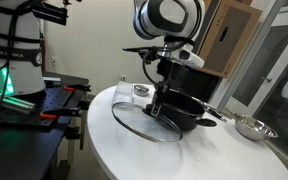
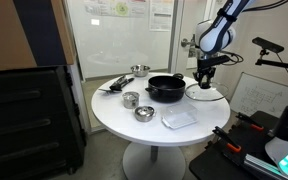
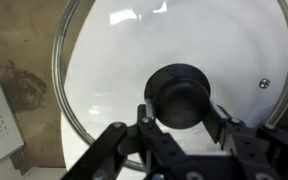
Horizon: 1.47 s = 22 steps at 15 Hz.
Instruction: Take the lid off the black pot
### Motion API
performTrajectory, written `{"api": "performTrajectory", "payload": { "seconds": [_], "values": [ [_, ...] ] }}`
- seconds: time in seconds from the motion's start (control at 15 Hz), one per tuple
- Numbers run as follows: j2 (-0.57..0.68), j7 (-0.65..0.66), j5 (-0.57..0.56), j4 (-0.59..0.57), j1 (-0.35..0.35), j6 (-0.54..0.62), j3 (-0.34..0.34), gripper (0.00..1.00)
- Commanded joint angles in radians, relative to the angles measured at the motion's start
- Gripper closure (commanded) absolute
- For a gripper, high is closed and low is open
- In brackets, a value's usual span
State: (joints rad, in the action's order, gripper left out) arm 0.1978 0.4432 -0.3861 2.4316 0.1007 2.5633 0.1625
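My gripper brings the lid down onto the table beside the black pot (image 1: 187, 108) next, and only then releases the knob.
The lid (image 3: 114, 60), a clear glass disc with a metal rim and a black centre knob (image 3: 181, 92), fills the wrist view. My gripper (image 3: 182, 113) is shut on the knob, one finger on each side. In both exterior views the lid (image 1: 134, 122) (image 2: 212, 97) is off the black pot (image 1: 187, 108) (image 2: 166, 88) and is held beside it, above the white table top. It does not touch the table. The gripper (image 1: 158, 104) (image 2: 205, 82) points straight down over it. The pot stands open.
The round white table (image 2: 134, 128) also holds two small steel pots (image 2: 131, 99) (image 2: 144, 113), a flat clear container (image 2: 179, 118), a steel bowl (image 2: 140, 70) (image 1: 252, 127) and dark utensils (image 2: 114, 84). The lid is held in the air near the table edge (image 1: 104, 130).
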Motion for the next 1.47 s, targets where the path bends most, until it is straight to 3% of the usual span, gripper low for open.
{"api": "performTrajectory", "payload": {
  "seconds": [0.0, 1.07, 1.13, 1.27, 1.4],
  "values": [
    [0.077, 0.061, -0.027, -0.064, -0.053, 0.018, 0.031, 0.75],
    [0.181, 0.082, -0.036, -0.107, -0.13, 0.037, 0.145, 0.75],
    [0.181, 0.083, -0.037, -0.108, -0.134, 0.036, 0.148, 0.25],
    [0.186, 0.087, -0.039, -0.112, -0.14, 0.034, 0.153, 0.19],
    [0.188, 0.09, -0.041, -0.116, -0.146, 0.033, 0.158, 0.05]
  ]
}}
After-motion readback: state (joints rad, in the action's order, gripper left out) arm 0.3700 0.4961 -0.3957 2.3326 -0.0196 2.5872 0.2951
